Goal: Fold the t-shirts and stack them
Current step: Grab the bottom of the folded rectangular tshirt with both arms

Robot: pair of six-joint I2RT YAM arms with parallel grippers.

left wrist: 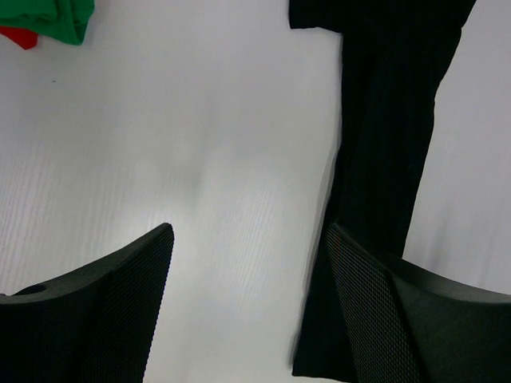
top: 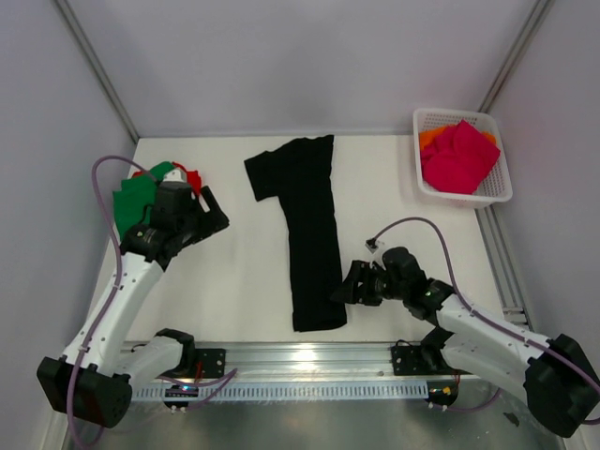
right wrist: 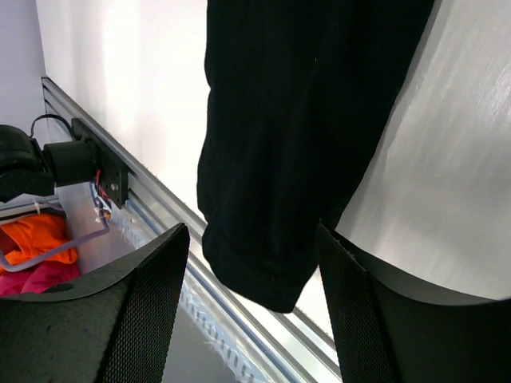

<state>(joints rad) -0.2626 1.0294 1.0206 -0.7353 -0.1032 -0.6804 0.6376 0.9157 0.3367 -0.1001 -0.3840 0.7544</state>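
Note:
I should next lower my right gripper back toward the bar and close it on the black t-shirt's near corner (top: 341, 321) (right wrist: 286, 294), because the t-shirt's hem corner shows between the gripper's spread fingers.
A black t-shirt (top: 309, 230) lies folded lengthwise as a long strip down the middle of the table, sleeve end at the back. My right gripper (top: 350, 292) is open just right of its near hem. In the right wrist view the hem corner (right wrist: 271, 279) shows between the spread fingers of the right gripper (right wrist: 251, 231), with nothing clamped. My left gripper (top: 212, 212) hangs open over bare table left of the shirt. In its wrist view the left gripper (left wrist: 249, 231) has the black t-shirt (left wrist: 391, 120) beside its right finger. Green (top: 136, 195) and red (top: 192, 176) t-shirts lie at the far left, partly behind the left arm.
A white lattice basket (top: 492, 192) at the back right holds a magenta-pink t-shirt (top: 459, 155) over an orange one (top: 431, 137). An aluminium rail (top: 300, 356) runs along the table's near edge. Grey walls close in both sides and the back.

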